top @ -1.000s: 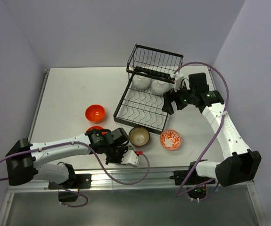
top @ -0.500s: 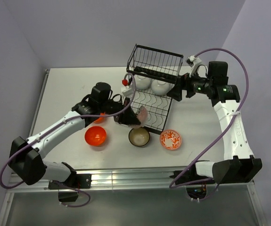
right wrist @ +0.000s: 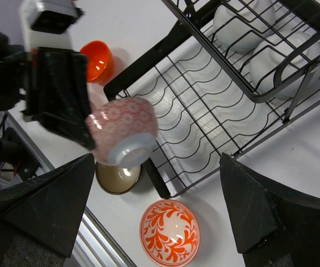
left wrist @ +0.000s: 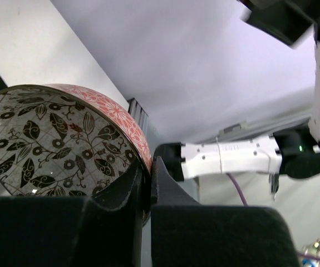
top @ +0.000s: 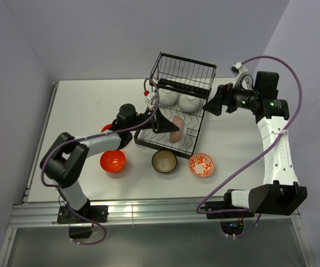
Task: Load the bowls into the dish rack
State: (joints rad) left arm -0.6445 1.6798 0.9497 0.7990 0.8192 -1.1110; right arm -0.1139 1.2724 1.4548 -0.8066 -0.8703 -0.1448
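Observation:
My left gripper holds the grey-patterned bowl and needs to lower it next toward the right in the top view, onto the tray's corner nearest the orange-and-white bowl, where wires are empty.
My left gripper (top: 168, 127) is shut on the rim of a bowl, grey-patterned inside and pink-red outside (top: 177, 129). It holds the bowl tilted just above the flat tray of the black wire dish rack (top: 165, 146). The left wrist view shows the fingers pinching the rim (left wrist: 146, 172) of this bowl (left wrist: 48, 139). Two white bowls (top: 167, 97) (top: 190, 101) sit under the rack's raised basket. My right gripper (top: 210, 107) is open and empty, raised beside the rack's right side. In the right wrist view the held bowl (right wrist: 123, 136) hangs over the rack (right wrist: 204, 111).
On the table in front of the rack are a brown bowl (top: 164, 161), an orange-and-white patterned bowl (top: 201, 165) and an orange-red bowl (top: 113, 161). A second orange-red bowl (top: 106, 129) is partly hidden behind my left arm. Walls close off the back and both sides.
My left arm has swung from the table's front edge up to the rack, carrying the patterned bowl over the tray. My right gripper has risen, staying beside the rack.

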